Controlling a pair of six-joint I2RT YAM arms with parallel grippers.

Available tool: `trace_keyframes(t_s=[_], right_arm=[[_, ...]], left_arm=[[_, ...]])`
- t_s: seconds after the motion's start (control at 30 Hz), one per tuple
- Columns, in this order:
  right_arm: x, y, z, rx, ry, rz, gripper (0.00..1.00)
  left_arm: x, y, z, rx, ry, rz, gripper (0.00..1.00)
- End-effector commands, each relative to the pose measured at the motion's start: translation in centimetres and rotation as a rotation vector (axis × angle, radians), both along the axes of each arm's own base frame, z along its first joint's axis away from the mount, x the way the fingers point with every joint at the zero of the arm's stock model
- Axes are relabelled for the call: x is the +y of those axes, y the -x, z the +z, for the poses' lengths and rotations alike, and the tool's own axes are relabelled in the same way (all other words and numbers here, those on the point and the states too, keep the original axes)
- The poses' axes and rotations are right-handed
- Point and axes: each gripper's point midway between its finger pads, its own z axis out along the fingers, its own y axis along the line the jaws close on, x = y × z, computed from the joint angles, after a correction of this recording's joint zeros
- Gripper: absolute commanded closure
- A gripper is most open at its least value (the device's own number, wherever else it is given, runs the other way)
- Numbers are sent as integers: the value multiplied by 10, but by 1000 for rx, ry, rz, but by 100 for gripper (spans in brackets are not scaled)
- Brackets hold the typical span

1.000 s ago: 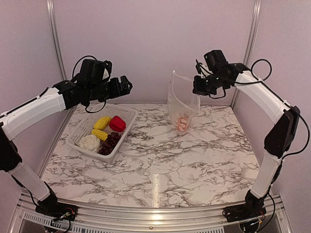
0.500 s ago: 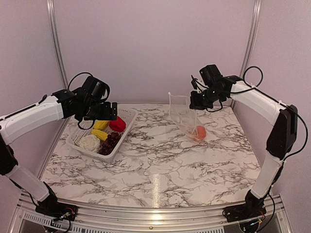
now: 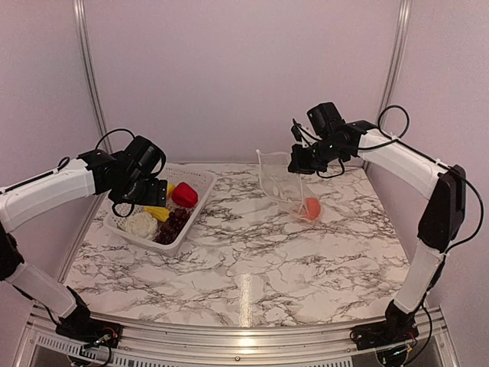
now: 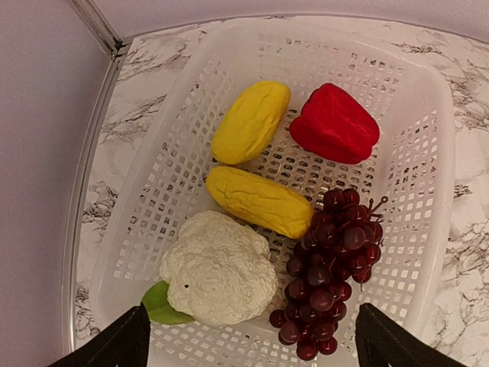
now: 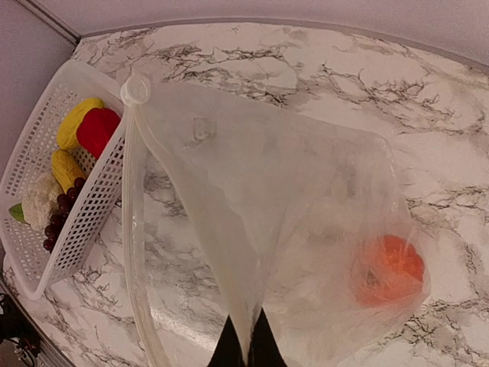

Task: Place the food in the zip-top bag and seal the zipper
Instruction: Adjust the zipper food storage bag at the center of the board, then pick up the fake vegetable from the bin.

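Observation:
I will next move my left gripper outward past the grape bunch (image 4: pixel 332 267) and down around the red pepper (image 4: pixel 336 125), because the pepper is outward of and below its open fingers.
My left gripper (image 3: pixel 147 201) (image 4: pixel 252 345) hangs open over the white basket (image 4: pixel 439 153), its fingers either side of the cauliflower (image 4: pixel 220 267) and the grape bunch (image 4: pixel 332 267). Further in lie two yellow pieces (image 4: pixel 250 122) (image 4: pixel 260 200) and the red pepper (image 4: pixel 335 124). My right gripper (image 3: pixel 299 164) (image 5: pixel 246 348) is shut on the upper edge of the zip-top bag (image 3: pixel 279 183) (image 5: pixel 267 199), holding it up with its mouth gaping toward the basket. The zipper (image 5: pixel 134 229) runs down the mouth's free side. The orange fruit (image 3: pixel 312 207) (image 5: pixel 390 267) lies inside at the bag's bottom.
The basket (image 3: pixel 200 180) stands at the back left of the marble table, close to the left frame rail (image 4: pixel 95 153). The bag's low end rests on the table at the back right. Pink walls close in the back and both sides.
My left arm came down from high above to just over the basket, still open. My right gripper lowered the bag and carried it left, and the orange fruit settled at the bag's bottom.

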Motion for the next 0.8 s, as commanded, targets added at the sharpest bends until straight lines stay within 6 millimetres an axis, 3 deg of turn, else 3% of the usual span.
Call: trace_keyframes(t_s=[0.0, 0.13, 0.23, 0.37, 0.57, 0.77], right_arm=[[12, 2, 7, -22, -10, 33, 100], [11, 2, 10, -26, -7, 36, 100], [12, 3, 10, -26, -6, 41, 100], [15, 5, 8, -19, -5, 52, 100], [18, 5, 10, -21, -16, 56, 100], [19, 8, 12, -22, -9, 61, 100]], left_arm=[[29, 19, -14, 119, -159, 29, 5], [42, 24, -31, 164, -258, 28, 5], [36, 14, -36, 168, -251, 29, 5], [19, -8, -39, 173, -149, 70, 8], [-23, -52, -43, 146, 56, 85, 14], [-52, -91, -50, 165, 220, 108, 13]])
